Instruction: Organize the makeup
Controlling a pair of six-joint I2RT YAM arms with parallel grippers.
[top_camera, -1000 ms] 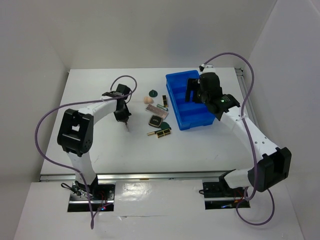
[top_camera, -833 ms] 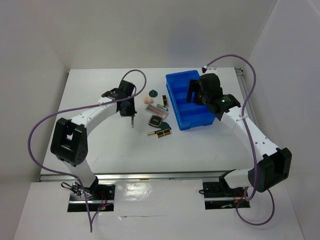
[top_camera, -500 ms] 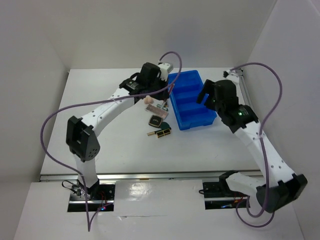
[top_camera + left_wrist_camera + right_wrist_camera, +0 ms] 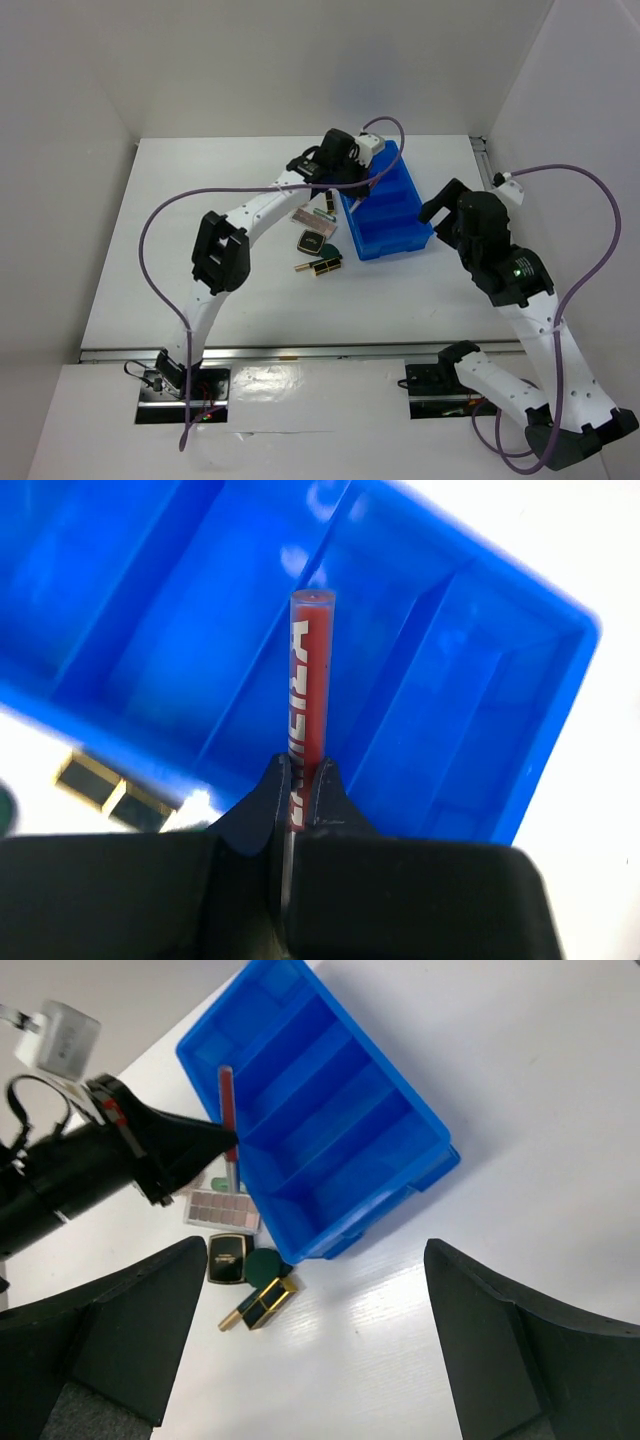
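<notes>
The left gripper shifts right in the top view and down to the empty section of the blue tray under the pencil's tip [image 4: 398, 206] [image 4: 370, 630] next, then releases.
My left gripper [image 4: 352, 178] is shut on the slim pink pencil [image 4: 308, 680] and holds it over the blue tray [image 4: 396, 243]; the pencil points across the tray's dividers. The right wrist view shows that pencil [image 4: 227, 1110] above the tray's left wall. On the table left of the tray lie a brownish palette [image 4: 307, 218], a dark square compact [image 4: 310, 240], a green round compact [image 4: 331, 251] and black-and-gold lipstick tubes [image 4: 320, 266]. My right gripper [image 4: 446, 204] is open and empty, raised to the right of the tray. The sponge is hidden.
The blue tray [image 4: 400, 1175] has several long compartments with no makeup showing in them. The palette [image 4: 222, 1209], square compact [image 4: 228, 1258], green compact [image 4: 265, 1263] and lipstick [image 4: 257, 1305] crowd its near-left corner. White walls enclose the table.
My left arm has swung from the left of the table to over the tray, carrying the pencil. My right arm has drawn back from the tray toward the right and near side.
</notes>
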